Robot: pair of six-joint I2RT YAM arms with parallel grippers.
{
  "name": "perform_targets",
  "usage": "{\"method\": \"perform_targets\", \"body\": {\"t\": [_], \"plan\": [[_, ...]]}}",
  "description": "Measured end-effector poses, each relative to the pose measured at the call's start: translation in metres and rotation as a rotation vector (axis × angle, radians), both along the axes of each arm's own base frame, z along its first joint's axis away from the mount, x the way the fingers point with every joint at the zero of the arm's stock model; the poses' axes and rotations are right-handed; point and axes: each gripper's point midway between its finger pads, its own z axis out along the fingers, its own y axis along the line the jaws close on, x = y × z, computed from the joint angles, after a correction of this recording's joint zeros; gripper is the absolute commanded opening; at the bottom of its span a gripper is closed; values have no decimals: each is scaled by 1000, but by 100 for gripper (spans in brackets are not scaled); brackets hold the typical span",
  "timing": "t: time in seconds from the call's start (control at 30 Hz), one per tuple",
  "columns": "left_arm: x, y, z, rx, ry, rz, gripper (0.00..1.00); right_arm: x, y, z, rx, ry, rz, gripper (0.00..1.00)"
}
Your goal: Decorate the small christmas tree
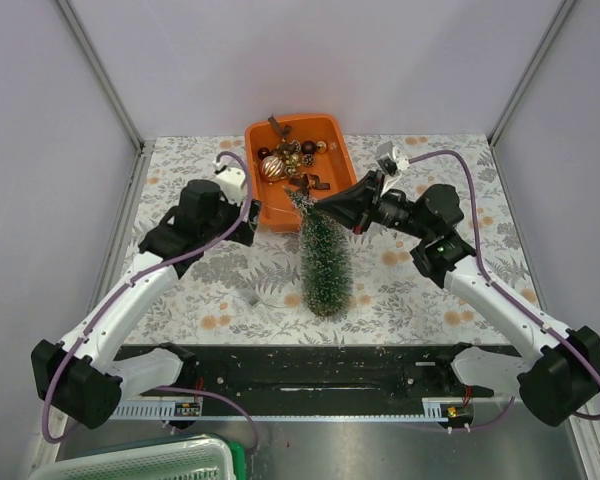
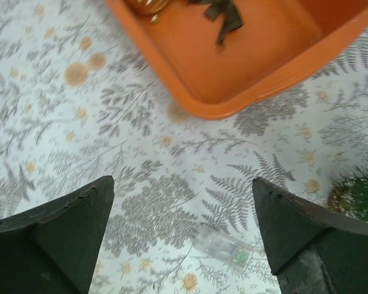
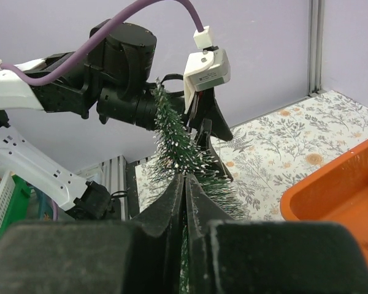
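The cloth by the tray's near corner is to the left of my right gripper in the top view. I should swing the tree across next and release it.
The small christmas tree is dark green with frosted tips. Its tip is by the orange tray and its wide end is toward the near side. My right gripper is shut on the tree just below the tip. In the right wrist view the closed gripper pinches the bristles and the tip of the tree rises above it. My left gripper is open and empty, left of the tree, over the cloth near the tray's near corner. The left wrist view shows the left gripper wide open, with the tree's edge at the right.
The tray holds a gold ball, small dark balls and dark bows. A small clear plastic piece lies on the fern-print cloth below the left gripper, also in the top view. Walls enclose the table.
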Motion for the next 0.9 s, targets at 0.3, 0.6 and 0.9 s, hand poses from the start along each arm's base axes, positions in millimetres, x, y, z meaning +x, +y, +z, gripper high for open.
{"method": "perform_targets", "body": {"t": [0.3,0.6,0.9], "plan": [[-14,50,21,-16,-6,143,99,7,27,6,-29,-23,57,0],[-65,42,20,33,-103,-130,99,16,27,5,-32,-24,20,0],[-62,21,-26,224,6,-258,99,17,27,8,-16,-5,12,0]]}}
